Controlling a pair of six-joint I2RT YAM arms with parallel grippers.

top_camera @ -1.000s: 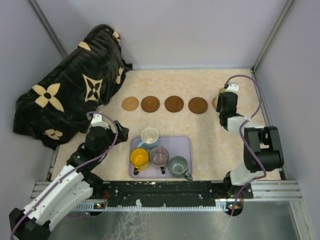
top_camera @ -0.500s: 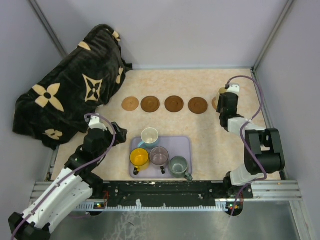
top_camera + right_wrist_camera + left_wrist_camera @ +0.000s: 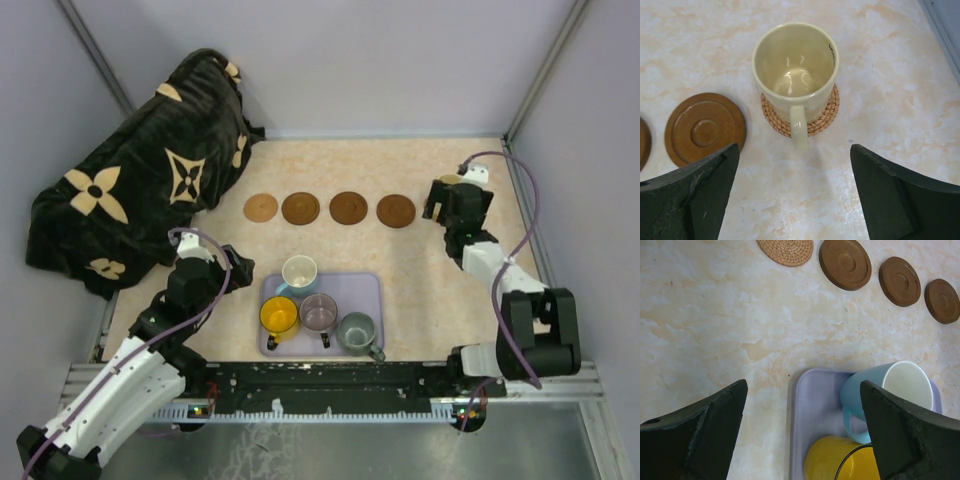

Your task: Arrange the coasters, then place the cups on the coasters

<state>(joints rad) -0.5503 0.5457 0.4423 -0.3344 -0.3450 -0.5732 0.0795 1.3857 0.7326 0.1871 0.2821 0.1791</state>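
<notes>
The cream cup has its coaster, so next my right gripper swings back across to the grey-green cup's handle (image 3: 376, 354) on its left in the top view.
Four coasters lie in a row in the top view: a tan woven one (image 3: 261, 208) and three dark brown ones (image 3: 300, 208) (image 3: 348, 208) (image 3: 396, 210). In the right wrist view a cream cup (image 3: 796, 62) stands upright on a fifth, woven coaster (image 3: 826, 116), handle toward my right gripper (image 3: 794, 156). That gripper is open, just short of the handle and apart from it. On the lavender tray (image 3: 372, 288) stand a white-and-blue cup (image 3: 299, 271), a yellow cup (image 3: 279, 315), a mauve cup (image 3: 319, 311) and a grey-green cup (image 3: 357, 331). My left gripper (image 3: 802, 385) hangs open over the tray's left edge.
A black blanket (image 3: 140, 180) with tan flower shapes is heaped at the back left. Grey walls close in the back and both sides. A metal rail (image 3: 330, 385) runs along the near edge, just in front of the tray.
My right gripper has opened and let go of the cream cup, which now stands on the woven coaster, and it has drawn back a little. The left arm has shifted only slightly.
</notes>
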